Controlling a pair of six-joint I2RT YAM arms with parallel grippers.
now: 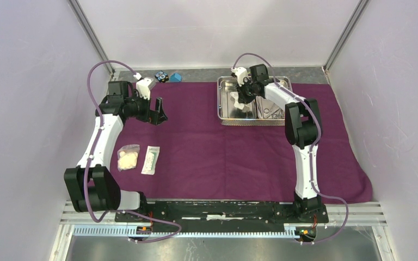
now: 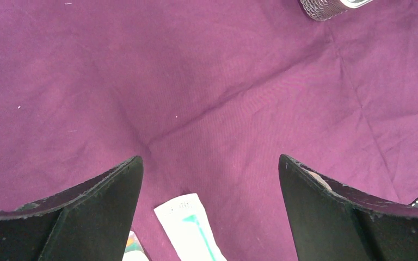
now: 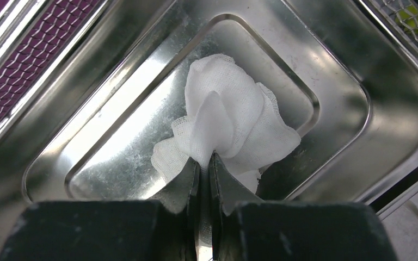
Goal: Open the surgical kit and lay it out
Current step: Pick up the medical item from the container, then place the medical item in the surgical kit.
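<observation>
The gauze goes up, back and to the left in the top view next with my right gripper, then down beside the packet, where bare cloth (image 1: 173, 165) leaves room.
The dark-purple cloth wrap (image 1: 223, 157) lies spread flat over the table. At its back stands the shiny steel tray (image 1: 221, 115). My right gripper (image 3: 206, 160) reaches down into the tray's left compartment (image 3: 114, 163) and is shut on a white gauze wad (image 3: 234, 119), pinching a fold of it. Slim steel instruments (image 1: 272, 111) lie in the right compartment. My left gripper (image 2: 209, 160) hangs open over bare cloth (image 2: 196, 81) at the left, holding nothing. Just near of it lie the flat white packet (image 2: 188, 231) and a bagged gauze wad (image 1: 128, 157).
A small black block (image 1: 161, 76) and a blue block (image 1: 175, 77) sit on the grey strip behind the cloth's back left. Light walls close in on the left, right and back. The cloth's right edge droops toward the front right corner (image 1: 362, 187).
</observation>
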